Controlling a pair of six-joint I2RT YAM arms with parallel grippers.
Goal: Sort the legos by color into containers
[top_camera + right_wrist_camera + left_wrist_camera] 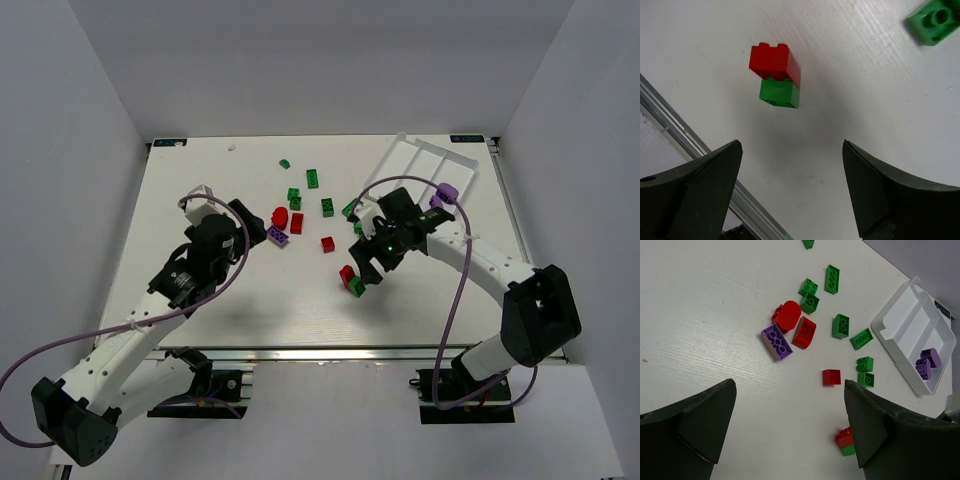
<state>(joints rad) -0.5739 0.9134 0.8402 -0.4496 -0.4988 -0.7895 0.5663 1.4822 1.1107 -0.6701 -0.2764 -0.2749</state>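
Next, my right gripper will move down to straddle the green half of the stack (357,287) (779,94) and close there, since the red brick joined to it then stays uncovered.
Green, red and purple legos lie scattered mid-table. A purple brick (278,237) (777,341) lies beside a round red piece (280,216) (788,315) and a red brick (297,222) (804,332). A red brick stacked on a green one (351,279) (775,75) lies near the front. The white three-compartment tray (420,160) (905,335) sits at the back right with two purple bricks (445,192) (927,362) in one end compartment. My left gripper (256,226) (790,390) is open and empty, just left of the purple brick. My right gripper (366,262) (792,145) is open and empty, beside the red-green stack.
Several green bricks (313,178) (832,278) lie towards the back; a single red brick (328,244) (831,376) and two green ones (865,371) lie between the grippers. The table's metal front rail (670,130) runs close to the right gripper. White walls enclose the table.
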